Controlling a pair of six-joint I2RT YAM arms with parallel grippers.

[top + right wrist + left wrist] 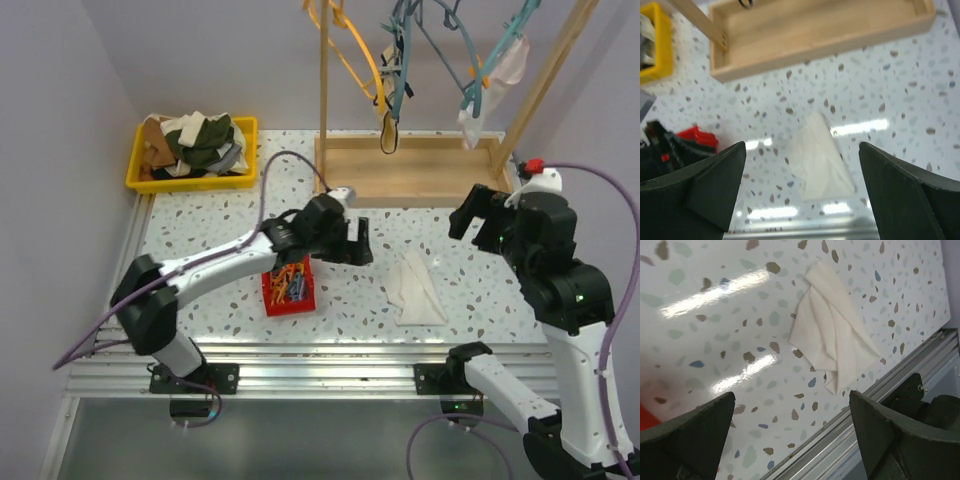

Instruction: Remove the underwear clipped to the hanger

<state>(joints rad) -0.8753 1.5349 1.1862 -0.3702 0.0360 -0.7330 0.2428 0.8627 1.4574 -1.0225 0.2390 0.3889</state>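
The garment on the table lies below my left gripper and to its right in the top view. The open fingers lower that way onto its creased middle [412, 287] [832, 331] next.
A white underwear [497, 78] hangs clipped to a light-blue hanger [478, 72] on the wooden rack at the back right. Another white garment [416, 289] lies flat on the table; it also shows in the left wrist view [832, 335] and the right wrist view [822, 162]. My left gripper [358, 243] is open and empty, just left of the lying garment [792, 440]. My right gripper [478, 215] is open and empty, raised above the table to the right of the garment [802, 195].
The rack's wooden base tray [410, 170] stands at the back, with an orange hanger [350, 55] and a teal hanger [402, 60] above it. A red bin of clips [288, 287] sits under my left arm. A yellow bin of clothes [195, 150] is back left. The metal rail [880, 390] runs along the near edge.
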